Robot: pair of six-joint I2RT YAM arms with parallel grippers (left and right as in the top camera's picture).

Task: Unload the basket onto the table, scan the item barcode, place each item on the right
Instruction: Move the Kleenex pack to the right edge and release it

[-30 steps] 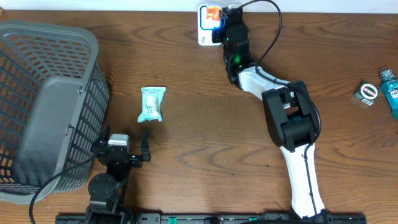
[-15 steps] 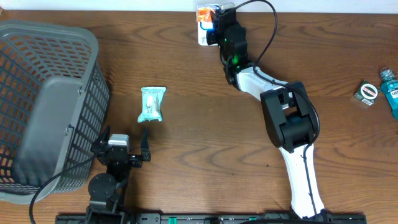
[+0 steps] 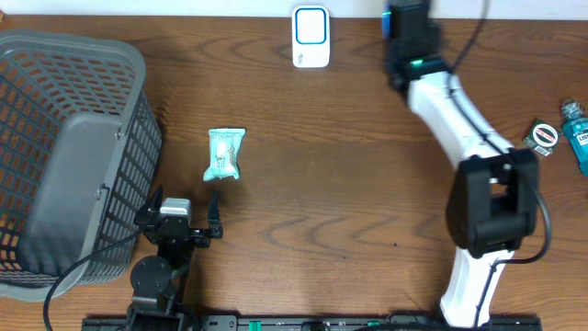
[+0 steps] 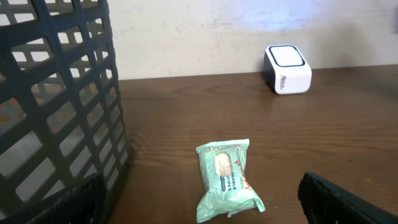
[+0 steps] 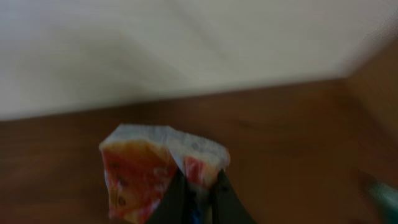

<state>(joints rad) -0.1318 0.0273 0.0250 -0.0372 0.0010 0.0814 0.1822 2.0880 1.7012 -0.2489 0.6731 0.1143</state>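
Note:
The tabletop is bare beyond the round-lidded item. My right gripper will swing back and to the right in the overhead view next and release the packet there.
My right gripper is shut on a crumpled orange-and-white packet, pinching its lower right corner above the brown table. Seen from overhead, that gripper is at the table's far edge, to the right of the white scanner with a blue face, and the packet is hidden under the arm. The scanner also shows against the wall in the left wrist view. My left gripper rests open near the front left, its jaws wide with nothing between them.
A pale green wipes packet lies flat just ahead of the left gripper. A grey mesh basket fills the left side. A blue bottle and a small round-lidded item sit at the right edge.
The right arm has swung from over the scanner to the right along the far edge, carrying the packet. The scanner's face now shows uncovered. The left arm has not moved.

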